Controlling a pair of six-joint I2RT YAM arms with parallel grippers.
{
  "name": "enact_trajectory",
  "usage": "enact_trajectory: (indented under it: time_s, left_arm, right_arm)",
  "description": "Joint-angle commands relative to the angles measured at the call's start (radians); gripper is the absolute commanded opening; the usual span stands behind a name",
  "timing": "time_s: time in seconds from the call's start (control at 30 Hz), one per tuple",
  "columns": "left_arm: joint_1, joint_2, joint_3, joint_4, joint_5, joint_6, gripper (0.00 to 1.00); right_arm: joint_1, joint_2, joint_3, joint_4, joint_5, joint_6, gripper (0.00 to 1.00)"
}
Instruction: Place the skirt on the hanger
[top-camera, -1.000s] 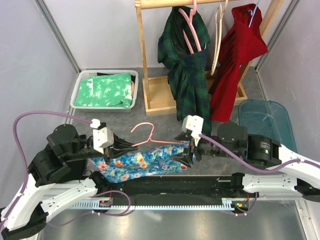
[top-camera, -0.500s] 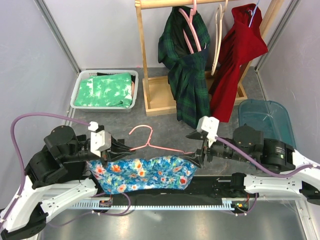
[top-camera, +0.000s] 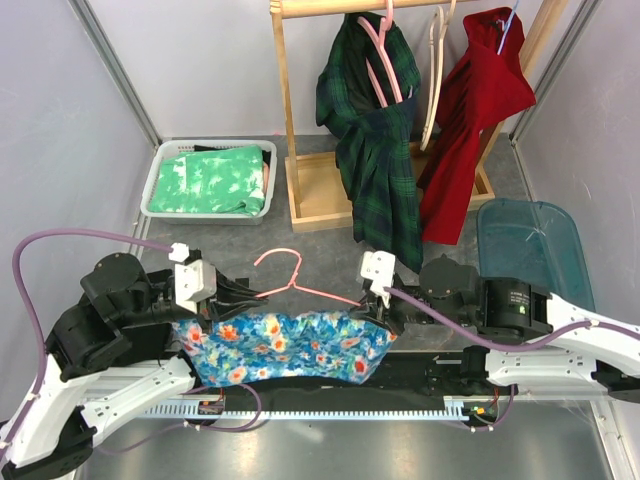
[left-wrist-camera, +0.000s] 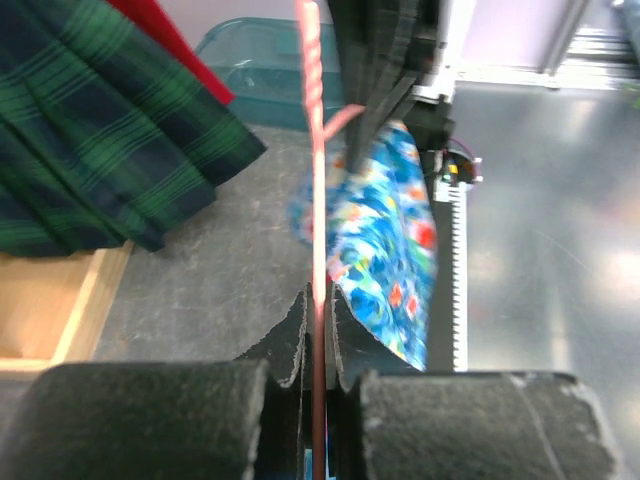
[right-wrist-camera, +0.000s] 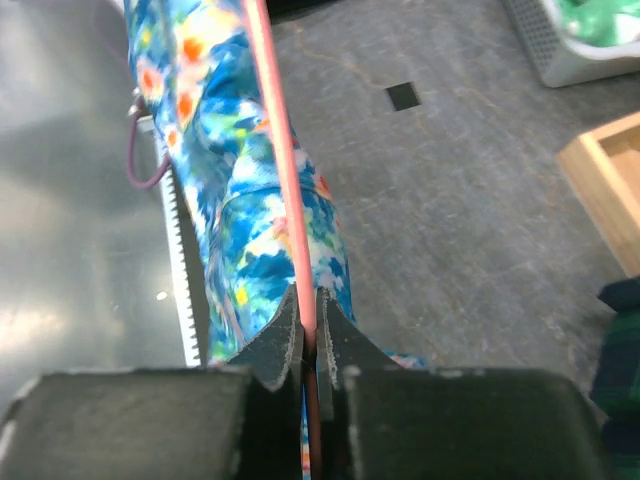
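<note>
I will next swing the hanger (top-camera: 300, 283) outward and up with my right gripper to release it at the rack's bar (top-camera: 315, 8) beside the dark plaid garment, where the bar is free of hangers.
A pink wire hanger (top-camera: 300, 283) is held level above the table between my two grippers. My left gripper (top-camera: 256, 293) is shut on its left end, and the pink wire (left-wrist-camera: 318, 200) runs straight out from between the jaws. My right gripper (top-camera: 373, 309) is shut on the right end, where the wire (right-wrist-camera: 280, 150) is pinched between the fingertips. The blue floral skirt (top-camera: 285, 345) hangs spread below the hanger. It shows beside the wire in the left wrist view (left-wrist-camera: 390, 240) and the right wrist view (right-wrist-camera: 230, 200). How the skirt is fixed to the hanger is hidden.
A white basket (top-camera: 160, 170) with green cloth sits at back left. A wooden rack (top-camera: 310, 205) behind holds a dark plaid garment (top-camera: 375, 150) and a red garment (top-camera: 470, 130). A teal tub (top-camera: 530, 245) lies at right. A white toothed rail (top-camera: 400, 375) runs along the front.
My right gripper, open half a second ago, has moved down and shut on the hanger's right end. The skirt went from bunched to spread wide below the hanger.
</note>
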Motion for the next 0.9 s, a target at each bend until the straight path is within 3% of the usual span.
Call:
enact_trajectory:
  time_s: [0.0,0.53,0.63,0.7,0.87]
  left_arm:
    - [-0.003,-0.017,0.034,0.051,0.021,0.006,0.02]
    - [-0.003,-0.017,0.005,0.086,-0.223,-0.055,0.04]
    - [-0.003,-0.014,0.005,0.098,-0.289,-0.072,0.18]
    - [-0.003,-0.005,0.008,0.102,-0.327,-0.083,0.38]
    - [-0.003,0.006,0.015,0.114,-0.462,-0.110,0.75]
  right_arm:
    - [-0.007,0.001,0.008,0.044,0.077,0.047,0.00]
    - [-0.006,-0.038,0.074,0.097,0.250,0.133,0.00]
    - [-0.007,-0.050,0.077,0.109,0.255,0.142,0.00]
    - [-0.007,-0.053,0.081,0.110,0.264,0.144,0.00]
    - [-0.007,-0.059,0.092,0.108,0.307,0.153,0.00]
